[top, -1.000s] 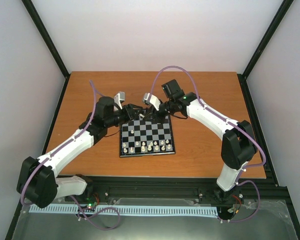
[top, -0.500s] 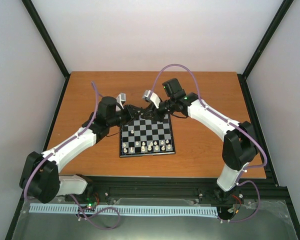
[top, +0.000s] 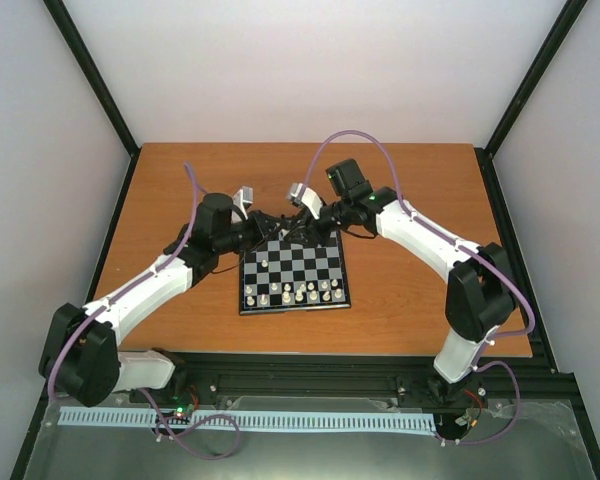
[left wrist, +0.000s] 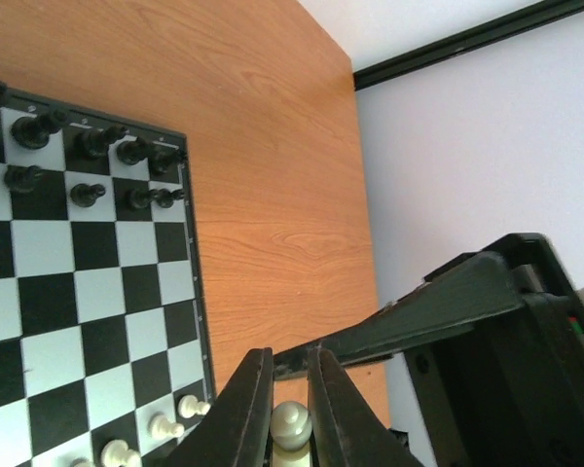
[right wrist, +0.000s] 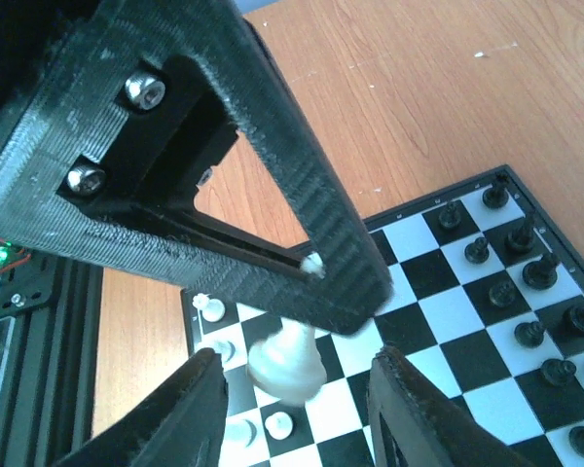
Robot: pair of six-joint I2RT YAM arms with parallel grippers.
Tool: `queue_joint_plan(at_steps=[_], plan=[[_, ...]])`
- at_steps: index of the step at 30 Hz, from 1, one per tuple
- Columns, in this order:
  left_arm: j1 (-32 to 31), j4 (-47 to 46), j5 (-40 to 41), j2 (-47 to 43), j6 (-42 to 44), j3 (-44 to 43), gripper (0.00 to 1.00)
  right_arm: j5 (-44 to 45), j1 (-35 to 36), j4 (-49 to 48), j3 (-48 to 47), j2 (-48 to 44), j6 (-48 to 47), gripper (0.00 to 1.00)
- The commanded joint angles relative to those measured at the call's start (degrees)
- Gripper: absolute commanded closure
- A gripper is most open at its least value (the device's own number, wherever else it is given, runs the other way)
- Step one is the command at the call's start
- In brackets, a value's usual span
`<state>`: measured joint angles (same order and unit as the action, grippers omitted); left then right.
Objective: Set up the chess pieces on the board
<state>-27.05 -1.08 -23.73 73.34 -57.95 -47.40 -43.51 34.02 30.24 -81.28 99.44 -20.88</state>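
Note:
The empty square in the near row [top: 275, 300] is below and back from my left gripper. That gripper will next move back and down there to release the piece.
The board [top: 310, 264] lies mid-table, also in the left wrist view [left wrist: 39, 311] and the right wrist view [right wrist: 448, 311]. Cream-white chess pieces [top: 290, 293] stand on its near rows and black ones [left wrist: 88, 146] on its far rows. Both grippers meet above the board's far edge. My left gripper [left wrist: 289, 362] is shut on a cream-white piece [left wrist: 292, 426]. From the right wrist, that piece [right wrist: 287, 365] hangs under the left gripper's fingers [right wrist: 273, 175]. My right gripper [right wrist: 297, 375] stands open around the piece, its fingers apart from it on both sides.
Bare wooden table [top: 410, 200] surrounds the board on all sides. Black frame rails [top: 510, 230] run along the table's edges, with white walls behind. The two arms cross in over the board's left and right far corners.
My left gripper has shut on the cream-white piece. My right gripper, shut before, has opened around it. Both arms have barely shifted.

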Motion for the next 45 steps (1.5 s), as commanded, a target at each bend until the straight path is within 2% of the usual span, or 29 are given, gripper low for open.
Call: queue_joint_plan(at_steps=[1, 4, 6, 14, 28, 45], plan=[[-0.29, 6.4, 3.08, -3.17, 8.24, -2.17, 0.93, -0.54, -2.0, 2.3, 1.27, -4.7, -1.74, 0.56], [-3.38, 11.52, 10.48, -5.59, 16.22, -2.13, 0.94, -1.43, -5.18, 3.67, 3.04, -8.26, -2.1, 0.52], [-7.62, 12.04, 17.63, -7.06, 21.38, -0.73, 0.95, -1.66, -7.01, 4.12, 4.36, -10.29, -2.09, 0.51], [-23.19, 2.48, 38.87, -14.74, 33.2, 14.98, 0.95, -2.27, -10.15, 1.67, 11.5, -15.08, -0.78, 0.5], [-24.19, -0.99, 36.45, -18.58, 37.74, 25.73, 0.93, -3.25, -11.17, 1.03, 12.55, -14.22, -0.96, 0.5], [-24.19, -7.61, 33.39, -8.22, 39.43, 25.01, 0.93, -3.34, -11.17, 1.32, 12.5, -12.99, -1.39, 0.5]])
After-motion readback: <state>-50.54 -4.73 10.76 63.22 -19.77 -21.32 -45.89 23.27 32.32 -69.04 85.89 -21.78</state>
